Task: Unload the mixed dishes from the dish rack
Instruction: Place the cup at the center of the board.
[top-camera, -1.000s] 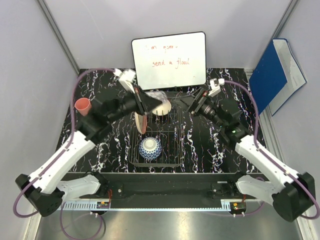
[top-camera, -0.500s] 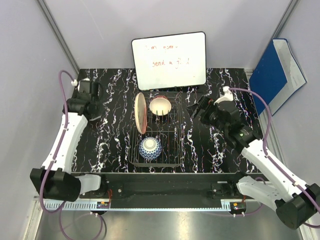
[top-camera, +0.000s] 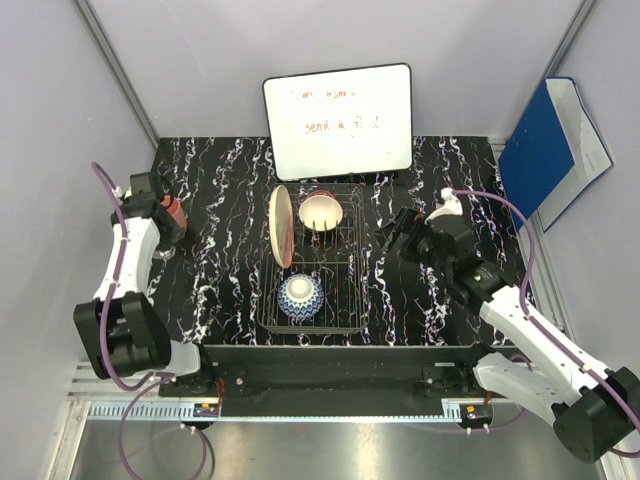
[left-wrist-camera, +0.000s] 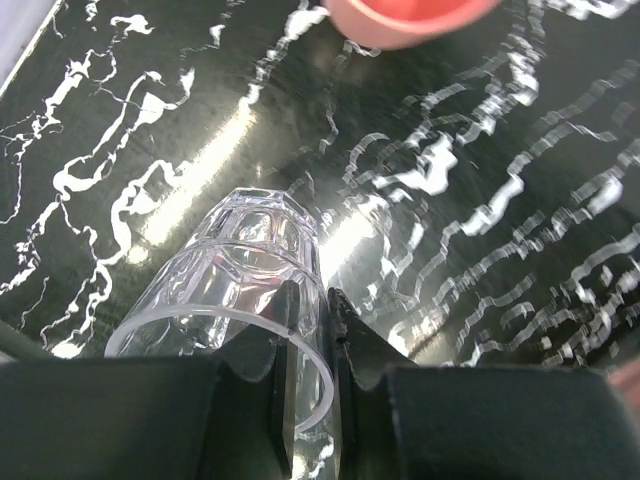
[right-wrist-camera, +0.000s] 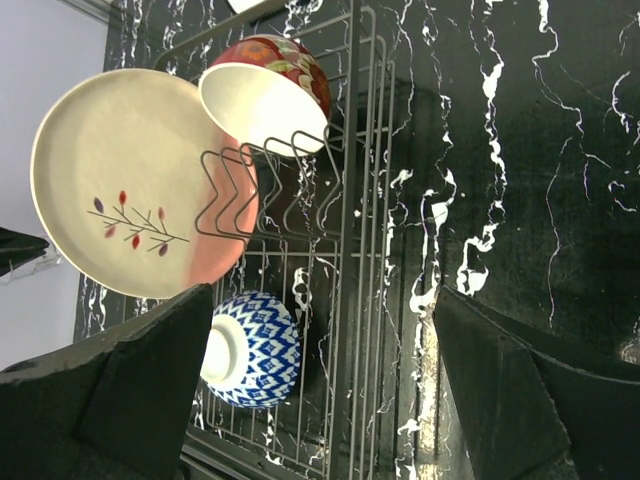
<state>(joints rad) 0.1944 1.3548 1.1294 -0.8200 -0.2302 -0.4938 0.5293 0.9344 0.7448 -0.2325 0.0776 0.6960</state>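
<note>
I will lower my left gripper toward the marble counter and release the glass (left-wrist-camera: 245, 265) next, because bare marble shows on the near side of the salmon-pink cup (top-camera: 175, 208).
My left gripper (left-wrist-camera: 312, 295) is shut on the rim of the small clear glass (left-wrist-camera: 245, 265), one finger inside it and one outside, low over the black marble table at the far left (top-camera: 163, 228). The salmon-pink cup (top-camera: 175, 208) stands just beyond the glass, and its edge shows in the left wrist view (left-wrist-camera: 410, 15). The black wire dish rack (top-camera: 345, 285) holds the pinkish-cream plate (top-camera: 281, 227) on edge, the cream bowl with reddish markings (top-camera: 322, 211) and the blue-and-white bowl (top-camera: 300, 297). My right gripper (top-camera: 397, 232) is open and empty just right of the rack (right-wrist-camera: 320, 300).
A white whiteboard (top-camera: 338, 120) leans at the back behind the rack. A blue folder (top-camera: 555, 145) leans against the right wall. Grey walls close the left and right sides.
My left arm has swung from over the rack to the far left with the glass, ending beside the pink cup. My right gripper has drawn back a little from the rack's right side.
</note>
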